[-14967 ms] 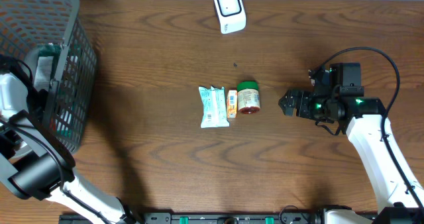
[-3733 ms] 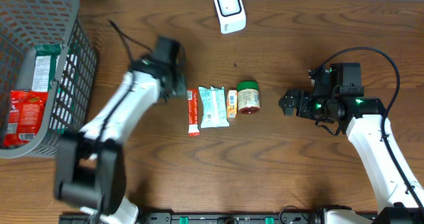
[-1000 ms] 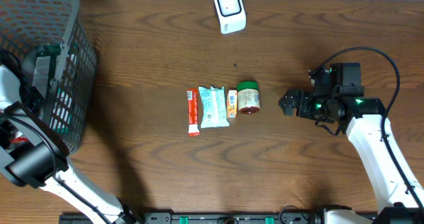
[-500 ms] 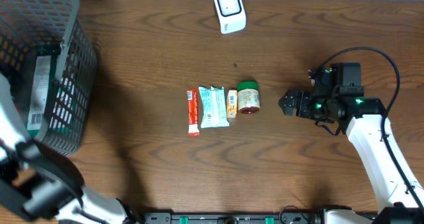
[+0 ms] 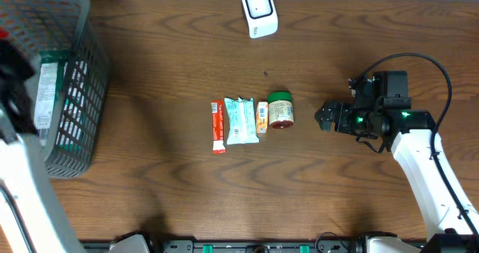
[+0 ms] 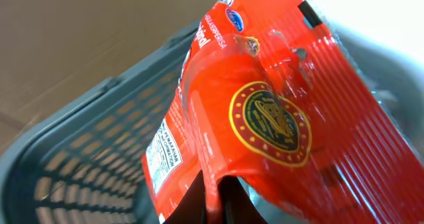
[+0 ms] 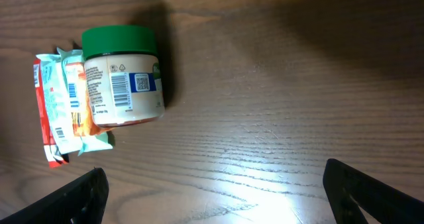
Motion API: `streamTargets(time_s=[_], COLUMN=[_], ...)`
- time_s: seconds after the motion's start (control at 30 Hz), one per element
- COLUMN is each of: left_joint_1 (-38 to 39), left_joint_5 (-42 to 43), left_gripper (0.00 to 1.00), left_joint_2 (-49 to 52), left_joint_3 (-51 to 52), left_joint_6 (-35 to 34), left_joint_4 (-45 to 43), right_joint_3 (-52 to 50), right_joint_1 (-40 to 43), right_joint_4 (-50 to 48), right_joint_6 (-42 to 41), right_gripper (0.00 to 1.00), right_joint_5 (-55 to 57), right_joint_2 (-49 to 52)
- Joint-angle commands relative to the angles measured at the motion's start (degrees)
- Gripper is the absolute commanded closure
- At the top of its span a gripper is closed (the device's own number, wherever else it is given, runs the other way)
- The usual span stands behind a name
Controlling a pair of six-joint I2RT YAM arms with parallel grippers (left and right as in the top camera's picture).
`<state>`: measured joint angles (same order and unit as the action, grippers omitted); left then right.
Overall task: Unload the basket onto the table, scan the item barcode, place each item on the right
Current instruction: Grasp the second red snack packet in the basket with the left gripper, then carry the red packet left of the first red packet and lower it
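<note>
The packet goes next to the bare wood (image 5: 192, 130) beside the red stick, right of my left gripper in the overhead view. There I lower it and release.
A red foil packet (image 6: 265, 118) with a gold round emblem fills the left wrist view. My left gripper (image 6: 213, 184) is shut on its lower edge, holding it above the grey mesh basket (image 6: 86, 138). In the overhead view the left arm (image 5: 15, 133) is a blur at the far left beside the basket (image 5: 75, 133). The white scanner (image 5: 259, 12) lies at the table's back edge. My right gripper (image 5: 323, 118) stands open, right of the green-lidded jar (image 5: 281, 109), with nothing between its fingers.
A row of items lies mid-table: a red stick (image 5: 217, 126), a teal packet (image 5: 241, 120), an orange stick (image 5: 262, 117) and the jar (image 7: 122, 75), its barcode facing up. More packets stay inside the basket.
My left arm has risen out of the basket with the red packet pinched in it. The right arm and the row of items have not moved.
</note>
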<state>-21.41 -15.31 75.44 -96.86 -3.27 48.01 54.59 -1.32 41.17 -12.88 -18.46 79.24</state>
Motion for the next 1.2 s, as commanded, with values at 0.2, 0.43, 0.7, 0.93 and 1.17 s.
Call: streamTargets(time_s=[0.2,0.43,0.7,0.93,1.17], left_joint_1=[19.5,33.9,40.7,42.7,42.7], left_joint_5=[-0.8,-0.8,-0.8,-0.3,2.1], left_gripper=[0.93,0.93,0.93,0.93,0.91], left_joint_2=[-7.3,-1.7,13.6,27.3,30.6], left_joint_3=[-1.0,6.5,16.9,17.2,17.2], left_joint_6=[-12.6,-19.2,-26.8,-27.3,-27.2], left_joint_4=[6.6,11.3,10.1,6.5,4.0], right_joint_3=[0.8,0.8,0.8,0.8,0.8], right_joint_1=[-0.7,-0.7,-0.6,-0.7,-0.6], right_joint_4=[0.0,0.0,0.0,0.0,0.0], right_joint_6=[-0.4,-0.4,-0.4,-0.4,-0.4], right_gripper=[0.01,0.01,0.01,0.01,0.01], right_joint_5=[-0.5,-0.5,-0.5,-0.5,-0.5], right_joint_2=[0.0,0.0,0.0,0.0,0.0])
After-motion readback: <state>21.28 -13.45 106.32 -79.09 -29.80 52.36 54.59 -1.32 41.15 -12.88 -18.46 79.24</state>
